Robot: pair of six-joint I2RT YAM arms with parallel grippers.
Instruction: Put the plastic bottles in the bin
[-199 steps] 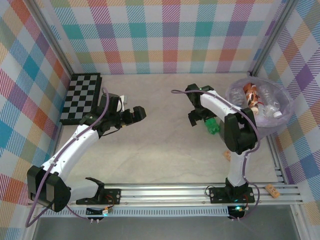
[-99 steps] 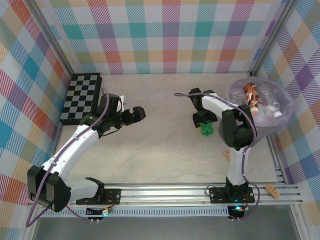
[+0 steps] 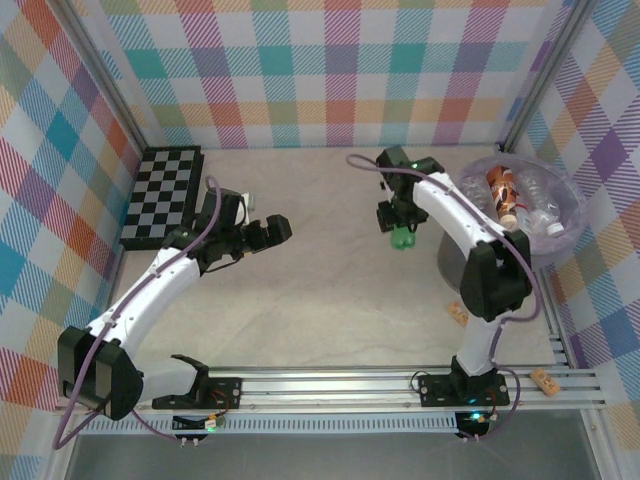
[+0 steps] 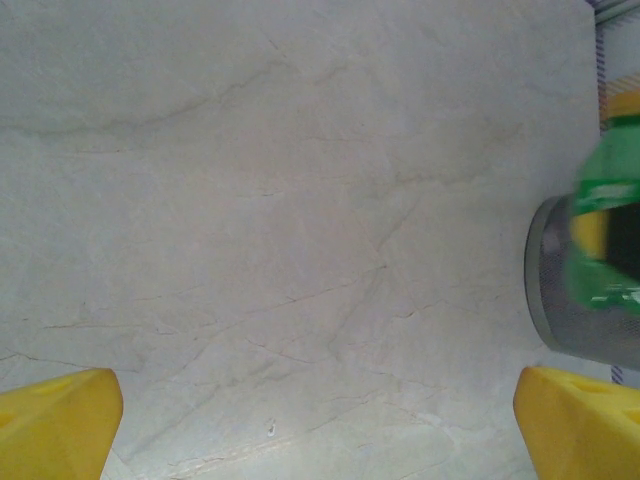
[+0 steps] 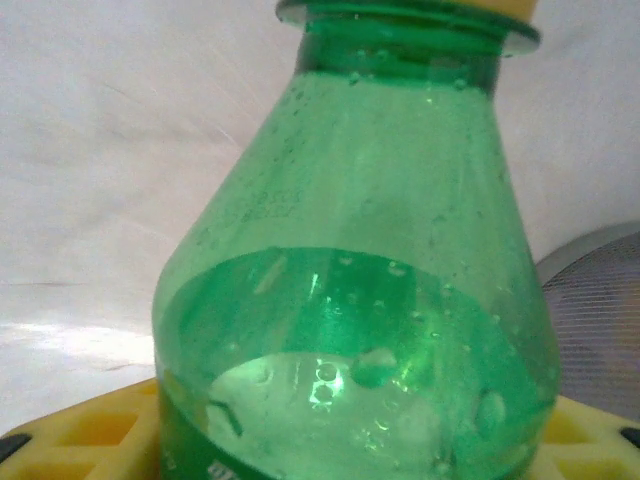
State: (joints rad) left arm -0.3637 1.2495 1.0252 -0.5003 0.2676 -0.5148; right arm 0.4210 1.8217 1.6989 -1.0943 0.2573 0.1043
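I need to lift the green bottle (image 3: 402,240) over the bin's rim next and release it inside the bin's opening (image 3: 528,208), beside my right gripper and away from the chessboard.
My right gripper (image 3: 401,230) is shut on a green plastic bottle (image 3: 402,240) and holds it above the table, a little left of the bin (image 3: 462,190). In the right wrist view the green bottle (image 5: 360,300) hangs neck outward between the yellow pads (image 5: 80,430), empty but for a few drops. The bin is a round grey bucket with a pale liner. It holds a brown-red wrapped bottle (image 3: 500,190) and a clear bottle (image 3: 546,216). My left gripper (image 3: 276,230) hovers open over bare table at mid-left, its yellow fingertips (image 4: 60,420) wide apart. The left wrist view catches the green bottle (image 4: 605,235) before the bin's wall (image 4: 565,310).
A black-and-white chessboard (image 3: 165,195) lies at the back left. One small tan cork-like piece (image 3: 457,313) rests near the right arm's base, another (image 3: 545,380) on the front rail. Plaid walls enclose the table on three sides.
My right gripper came over the green bottle lying on the table, shut on it and raised it, shifting it back and slightly left. The left arm has stayed put.
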